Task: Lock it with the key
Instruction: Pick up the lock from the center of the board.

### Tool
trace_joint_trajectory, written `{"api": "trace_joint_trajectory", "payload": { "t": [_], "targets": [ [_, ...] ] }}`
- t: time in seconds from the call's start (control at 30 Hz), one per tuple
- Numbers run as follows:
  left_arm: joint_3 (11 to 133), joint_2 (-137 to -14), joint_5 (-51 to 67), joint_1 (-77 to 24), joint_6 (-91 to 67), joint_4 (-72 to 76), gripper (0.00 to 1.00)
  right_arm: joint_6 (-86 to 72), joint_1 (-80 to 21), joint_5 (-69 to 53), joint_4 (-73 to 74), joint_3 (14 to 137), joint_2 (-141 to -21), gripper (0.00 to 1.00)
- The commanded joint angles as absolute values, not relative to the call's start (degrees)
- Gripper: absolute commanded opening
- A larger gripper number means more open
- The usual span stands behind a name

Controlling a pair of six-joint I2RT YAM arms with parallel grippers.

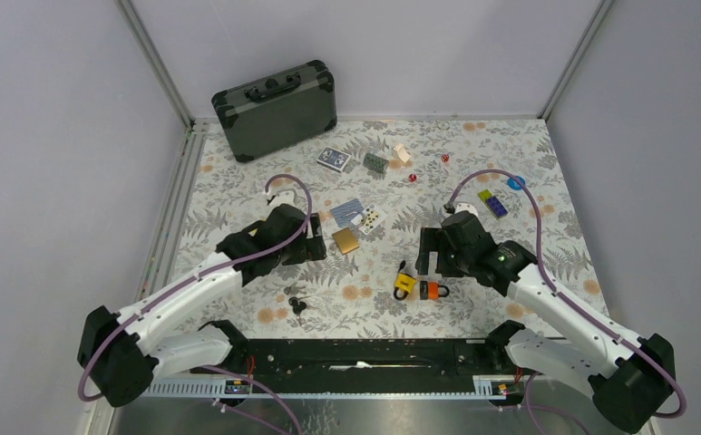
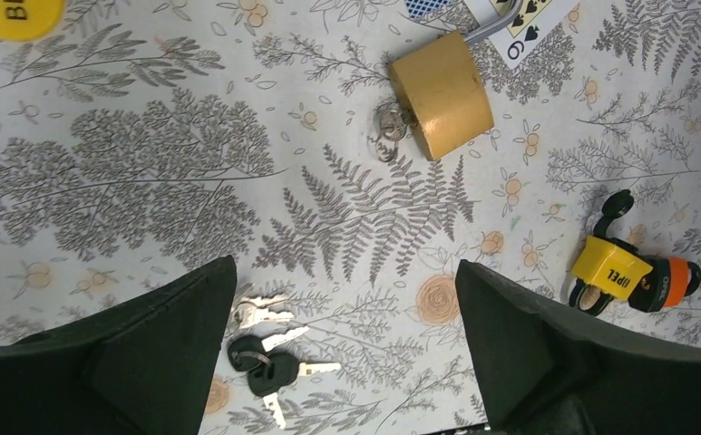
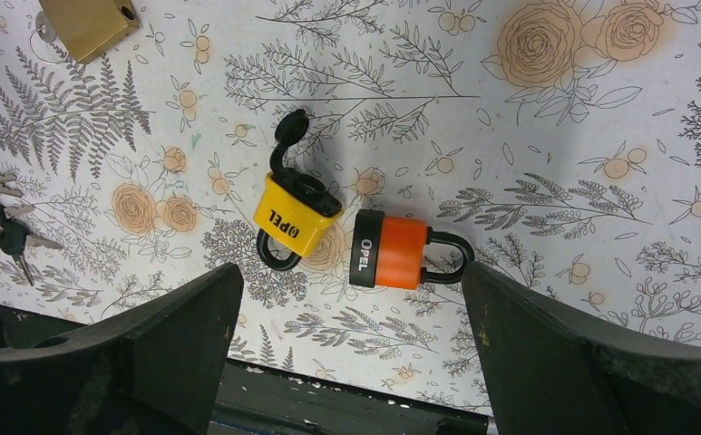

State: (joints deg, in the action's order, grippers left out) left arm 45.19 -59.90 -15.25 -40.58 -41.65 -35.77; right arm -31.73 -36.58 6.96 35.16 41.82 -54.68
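Note:
The brass padlock lies below my left gripper and to its right in the top view. The gripper moves that way next and lowers open fingers around the padlock's body.
A bunch of keys (image 2: 265, 349) with black heads and silver ones lies on the floral cloth; it also shows in the top view (image 1: 296, 303) and the right wrist view (image 3: 6, 231). A yellow padlock (image 3: 295, 216) lies beside an orange padlock (image 3: 403, 254), both near the front middle in the top view (image 1: 419, 287). A brass padlock (image 2: 440, 93) with a key in it lies further back. My left gripper (image 2: 342, 299) is open above the keys. My right gripper (image 3: 351, 308) is open just behind the two coloured padlocks.
A dark case (image 1: 276, 109) stands at the back left. Playing cards (image 1: 355, 215), small blocks (image 1: 492, 203), dice and a blue disc lie across the back half. A black rail (image 1: 374, 349) runs along the near edge.

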Motion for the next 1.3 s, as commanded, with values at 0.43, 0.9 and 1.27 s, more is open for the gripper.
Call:
{"api": "trace_joint_trajectory", "payload": {
  "t": [0.43,0.9,1.27],
  "targets": [
    [61.7,-86.2,-21.0,-46.0,-49.3,-31.1,0.99,-31.3,-36.3,7.6,32.8,40.2,-53.3,0.97],
    [74.3,-104.6,-26.7,-46.3,-53.9,-36.1,0.99,-31.6,-36.2,7.0,32.5,39.6,-52.0,0.97],
    [76.8,-109.5,-29.1,-45.4,-55.1,-38.4,0.99,-31.7,-36.2,6.6,32.5,39.4,-52.2,0.97]
  ]
}}
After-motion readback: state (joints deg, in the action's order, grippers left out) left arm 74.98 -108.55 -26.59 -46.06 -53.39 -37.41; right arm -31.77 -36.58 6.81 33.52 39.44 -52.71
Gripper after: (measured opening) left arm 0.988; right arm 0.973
